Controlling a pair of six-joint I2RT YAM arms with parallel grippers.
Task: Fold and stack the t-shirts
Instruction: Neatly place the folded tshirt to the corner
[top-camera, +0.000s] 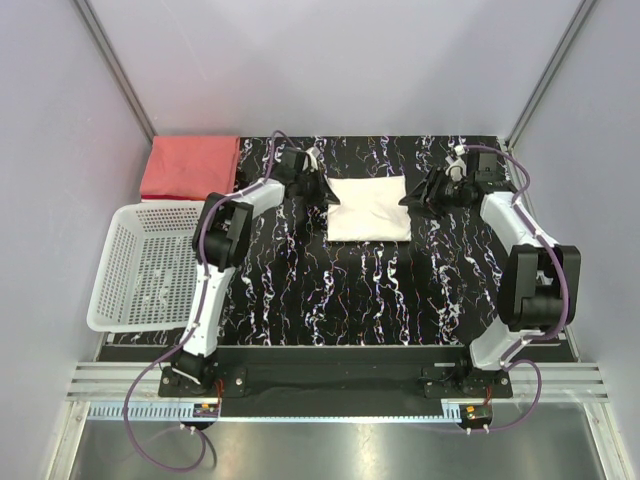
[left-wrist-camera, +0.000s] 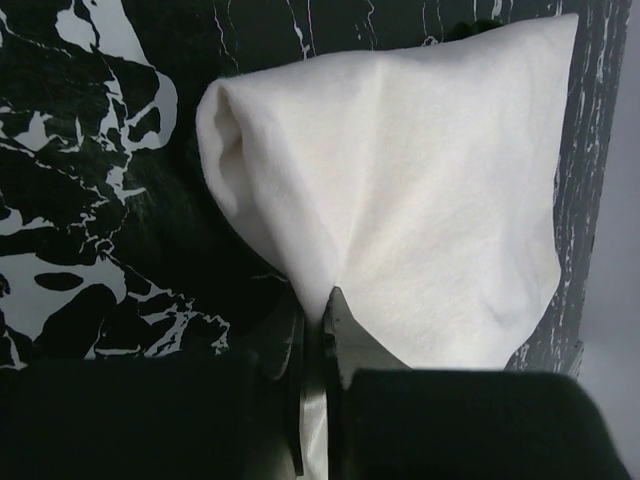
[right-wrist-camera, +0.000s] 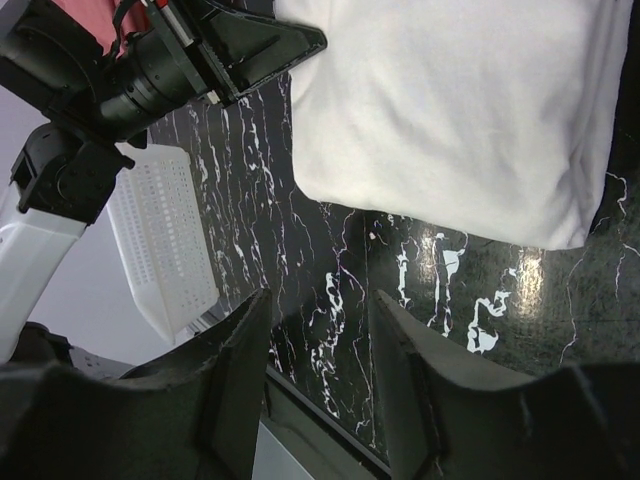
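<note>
My left gripper will next lift the white t-shirt, move it onto the salmon-red t-shirt (top-camera: 190, 167) and let go of it, because the salmon-red t-shirt is to my gripper's left in the top view.
A folded cream-white t-shirt (top-camera: 368, 208) lies at the back middle of the black marbled table (top-camera: 330, 290). My left gripper (top-camera: 322, 190) is at the middle of its left edge, shut on a pinch of the white cloth (left-wrist-camera: 420, 200); the edge is gathered between the jaws (left-wrist-camera: 318, 300). A folded salmon-red t-shirt (top-camera: 190, 167) lies at the back left, beyond the basket. To the right of the white shirt (right-wrist-camera: 450, 110), my right gripper (top-camera: 412, 195) is open over bare table with nothing between its fingers (right-wrist-camera: 320, 300).
A white mesh basket (top-camera: 145, 265) stands at the table's left edge, its rim near the left arm. Grey walls close in the back and both sides.
</note>
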